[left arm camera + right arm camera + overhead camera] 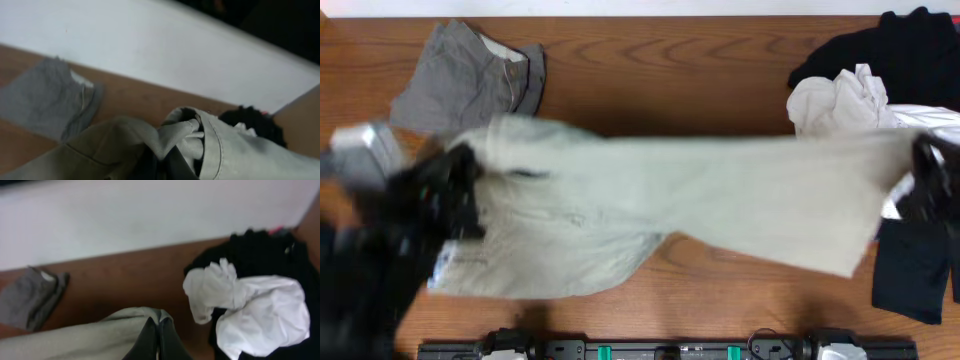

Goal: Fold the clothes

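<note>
I need to carry the waistband end away from my base and down with my left gripper next, then lay it beside the grey garment.
A pair of light beige trousers (pixel 700 195) is stretched across the middle of the wooden table, held up between both arms. My left gripper (pixel 455 175) is shut on the waistband end (pixel 200 140) at the left. My right gripper (pixel 925 165) is shut on the leg hem (pixel 150 317) at the right; its black fingers (pixel 158 330) are pressed together around the cloth. The lower part of the trousers rests on the table near the front left.
A folded grey garment (pixel 470 75) lies at the back left. A pile of black cloth (pixel 900 45) and white cloth (pixel 845 100) sits at the back right. A dark navy garment (pixel 910 270) lies at the front right. The table (pixel 660 60) is brown wood.
</note>
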You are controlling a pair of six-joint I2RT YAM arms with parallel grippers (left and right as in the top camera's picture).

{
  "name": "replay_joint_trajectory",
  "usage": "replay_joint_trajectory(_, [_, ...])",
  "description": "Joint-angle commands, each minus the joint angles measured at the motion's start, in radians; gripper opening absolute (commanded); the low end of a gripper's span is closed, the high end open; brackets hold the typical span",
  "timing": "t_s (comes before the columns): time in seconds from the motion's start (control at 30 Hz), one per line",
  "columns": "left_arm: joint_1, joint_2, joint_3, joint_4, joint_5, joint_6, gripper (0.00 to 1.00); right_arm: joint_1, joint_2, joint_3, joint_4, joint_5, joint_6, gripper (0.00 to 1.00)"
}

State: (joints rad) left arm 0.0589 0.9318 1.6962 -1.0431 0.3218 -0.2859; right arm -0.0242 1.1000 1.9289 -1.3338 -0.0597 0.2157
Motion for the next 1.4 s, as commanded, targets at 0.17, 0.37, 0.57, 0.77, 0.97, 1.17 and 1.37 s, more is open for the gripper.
replay_joint_trajectory(0.17, [0.007,0.323,-0.011,0.104,-0.039,0.031,0.06,-0.014,0.339,-0.008,0.063,0.021,-0.024,0.01])
replay_joint_trajectory(0.37, [-0.007,0.538,-0.011,0.222,-0.039,0.043,0.06,-0.014,0.569,-0.008,0.196,-0.024,-0.031,0.01])
replay_joint_trajectory(0.57, [-0.075,0.729,-0.011,0.381,-0.051,0.077,0.06,-0.014,0.779,-0.008,0.371,-0.023,-0.03,0.01])
replay_joint_trajectory(0.77, [-0.134,0.911,-0.011,0.584,-0.06,0.087,0.06,-0.014,0.975,-0.008,0.529,-0.023,-0.03,0.01])
replay_joint_trajectory(0.97, [-0.182,1.069,-0.011,0.785,-0.158,0.087,0.06,-0.014,1.137,-0.008,0.708,-0.023,-0.015,0.01])
replay_joint_trajectory(1.17, [-0.189,1.135,-0.011,0.901,-0.303,0.088,0.98,-0.014,1.212,-0.008,0.886,-0.027,-0.012,0.83])
replay_joint_trajectory(1.37, [-0.187,1.063,0.011,0.788,-0.436,0.107,0.98,-0.018,1.145,0.002,0.874,-0.073,-0.016,0.99])
